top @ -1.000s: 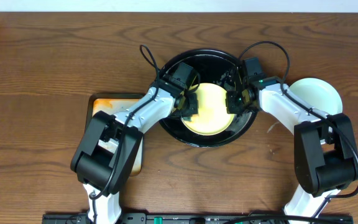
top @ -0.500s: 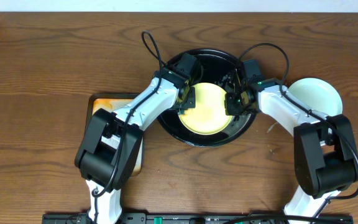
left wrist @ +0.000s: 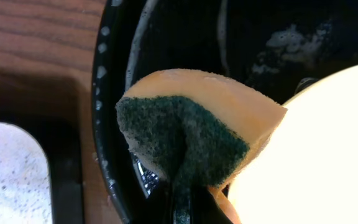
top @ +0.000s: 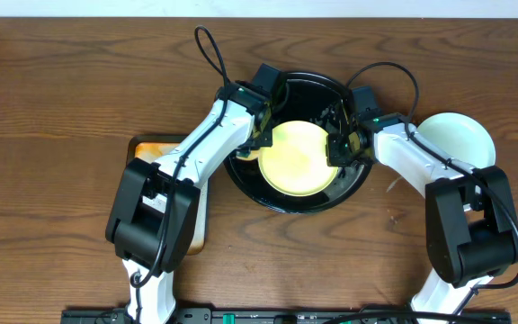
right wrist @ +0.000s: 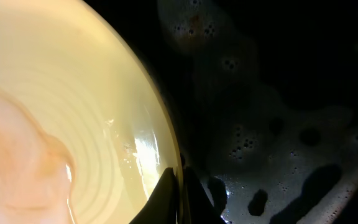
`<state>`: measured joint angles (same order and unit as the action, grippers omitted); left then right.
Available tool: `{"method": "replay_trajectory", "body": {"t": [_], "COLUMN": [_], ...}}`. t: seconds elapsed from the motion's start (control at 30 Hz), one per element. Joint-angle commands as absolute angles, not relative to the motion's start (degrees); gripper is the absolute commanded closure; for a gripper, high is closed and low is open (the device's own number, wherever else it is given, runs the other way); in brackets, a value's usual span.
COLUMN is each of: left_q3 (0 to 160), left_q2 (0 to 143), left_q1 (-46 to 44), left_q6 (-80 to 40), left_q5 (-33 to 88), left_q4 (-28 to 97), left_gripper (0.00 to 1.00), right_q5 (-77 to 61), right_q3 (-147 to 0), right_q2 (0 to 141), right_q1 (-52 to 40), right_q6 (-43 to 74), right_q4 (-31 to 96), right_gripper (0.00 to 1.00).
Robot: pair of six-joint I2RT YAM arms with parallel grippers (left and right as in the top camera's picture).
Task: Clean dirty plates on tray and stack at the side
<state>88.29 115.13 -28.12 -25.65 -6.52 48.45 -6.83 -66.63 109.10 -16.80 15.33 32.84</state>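
Note:
The rectangular metal tray alongside [left wrist: 10, 177] has open room on its bottom, so my left gripper will next lift over the black tray's rim, then lower the sponge onto it.
A pale yellow plate [top: 299, 158] lies in the round black tray [top: 300, 202]. My right gripper [top: 340, 144] is shut on the plate's right rim; the right wrist view shows the fingers [right wrist: 180, 193] pinching the rim, with an orange smear [right wrist: 17, 149] on the plate. My left gripper [top: 261, 135] is shut on a sponge [left wrist: 197, 134], orange with a green scrub face, at the plate's left edge [left wrist: 316, 149] inside the tray rim [left wrist: 107, 118]. A pale blue-green plate [top: 461, 137] sits on the table to the right.
A rectangular rust-stained metal tray [top: 165, 148] lies left of the black tray, partly under my left arm; it also shows in the left wrist view [left wrist: 11, 168]. Soapy wet patches cover the black tray's floor [right wrist: 278, 124]. Bare wood table surrounds [top: 61, 81].
My left gripper with the sponge has moved up and back along the plate's left edge toward the tray's far left. My right gripper has stayed on the plate's rim.

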Motion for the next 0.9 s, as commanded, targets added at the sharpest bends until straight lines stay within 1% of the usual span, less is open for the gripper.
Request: {"method": "replay_trajectory", "body": {"t": [0.0, 0.3, 0.37, 0.5, 0.67, 0.73, 0.87], "left_q3": [89.5, 89.5, 89.5, 89.5, 89.5, 89.5, 89.5], "left_q2": [116.1, 112.6, 111.4, 109.4, 107.8, 107.7, 107.6], "left_q1": [-27.5, -22.9, -21.6, -20.1, -19.7, -19.7, -19.3], "left_q6": [-23.9, -19.7, -18.6, -17.0, -16.1, -15.9, -15.4], "left_q5": [-4.3, 13.6, 17.5, 20.8, 22.1, 22.1, 22.0], "left_q4": [49.4, 48.1, 47.6, 47.7, 48.0, 47.9, 48.9], "left_gripper": [0.92, 0.92, 0.92, 0.91, 0.91, 0.92, 0.92], "right_q5": [-1.7, -1.4, 0.7, 6.0, 17.5, 21.2, 33.6], "right_q3": [-66.5, -71.4, -71.8, -71.9, -71.9, -72.0, -71.9], "right_q2": [108.7, 98.8, 96.6, 92.7, 89.4, 88.9, 88.9], "right_q1": [-16.4, -16.6, -16.6, -16.7, -19.2, -21.2, -26.1], "right_q6": [13.5, 5.3, 5.0, 0.7, -5.4, -8.7, -12.7], "right_q4": [34.7, 36.4, 36.2, 35.9, 35.4, 34.9, 33.4], "right_gripper": [0.99, 0.99, 0.99, 0.99, 0.99, 0.99, 0.99]}}
